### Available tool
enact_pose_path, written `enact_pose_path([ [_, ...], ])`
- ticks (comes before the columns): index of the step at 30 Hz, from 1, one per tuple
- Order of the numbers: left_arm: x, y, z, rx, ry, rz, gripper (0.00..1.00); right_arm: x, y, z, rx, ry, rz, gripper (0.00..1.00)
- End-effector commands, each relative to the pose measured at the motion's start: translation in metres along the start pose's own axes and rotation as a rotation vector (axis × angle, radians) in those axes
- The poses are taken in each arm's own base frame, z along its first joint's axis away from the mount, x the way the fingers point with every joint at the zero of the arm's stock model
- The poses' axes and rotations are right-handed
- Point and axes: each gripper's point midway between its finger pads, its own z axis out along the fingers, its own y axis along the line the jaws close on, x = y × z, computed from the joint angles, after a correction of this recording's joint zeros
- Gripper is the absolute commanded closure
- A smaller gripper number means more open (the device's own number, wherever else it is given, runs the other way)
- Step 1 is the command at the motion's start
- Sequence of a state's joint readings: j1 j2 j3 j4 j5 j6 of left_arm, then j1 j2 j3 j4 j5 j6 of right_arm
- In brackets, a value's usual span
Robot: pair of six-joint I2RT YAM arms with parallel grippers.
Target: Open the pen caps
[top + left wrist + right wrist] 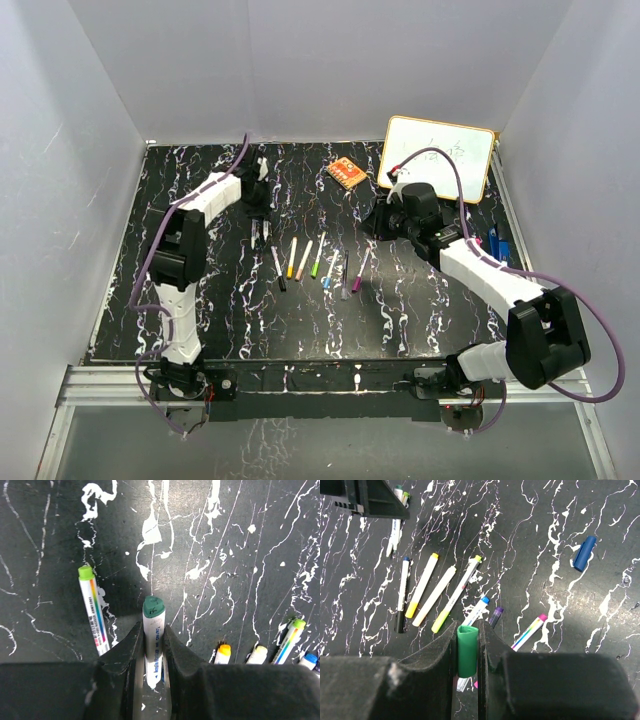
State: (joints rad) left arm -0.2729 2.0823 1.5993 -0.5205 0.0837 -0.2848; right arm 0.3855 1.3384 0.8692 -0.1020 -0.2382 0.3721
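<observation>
The bare tabletop (pixel 611 586) beside the dark blue piece is below, toward the right in the wrist view. I should swing my right gripper there next, lower it and let go of the cap.
My left gripper (pixel 152 630) is shut on a white marker barrel (pixel 154 645) with a dark green end (pixel 153 607), held over the black table; in the top view it is at the back left (pixel 260 218). My right gripper (pixel 468 630) is shut on a loose green cap (pixel 467 652); in the top view it is right of centre (pixel 388 222). Several capped markers (pixel 318 260) lie in a row between the arms. The right wrist view shows their black (pixel 399 622), yellow (pixel 411 611), yellow-green (pixel 440 624), blue (pixel 485 600) and pink (pixel 542 617) ends, and a purple cap (pixel 495 616).
A light-green-capped marker (pixel 94 612) lies just left of my left gripper. A dark blue cap-like piece (pixel 584 553) lies apart to the right. A whiteboard (pixel 438 158) and an orange booklet (pixel 346 173) sit at the back. Blue pieces (pixel 498 245) lie at the right edge.
</observation>
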Motion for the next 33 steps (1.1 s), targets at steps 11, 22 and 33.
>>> enact_pose_path([
  [11,-0.008,-0.004,0.008,-0.051,-0.001,0.014,0.98,-0.023,-0.001,-0.008,-0.009,-0.088,-0.002,1.0],
  [22,-0.004,0.003,0.014,-0.089,0.028,0.029,0.92,-0.024,-0.007,-0.005,-0.001,-0.086,0.004,1.0],
  [33,0.0,0.003,0.017,-0.085,0.044,0.024,0.79,-0.026,-0.013,-0.003,0.007,-0.085,0.009,1.0],
])
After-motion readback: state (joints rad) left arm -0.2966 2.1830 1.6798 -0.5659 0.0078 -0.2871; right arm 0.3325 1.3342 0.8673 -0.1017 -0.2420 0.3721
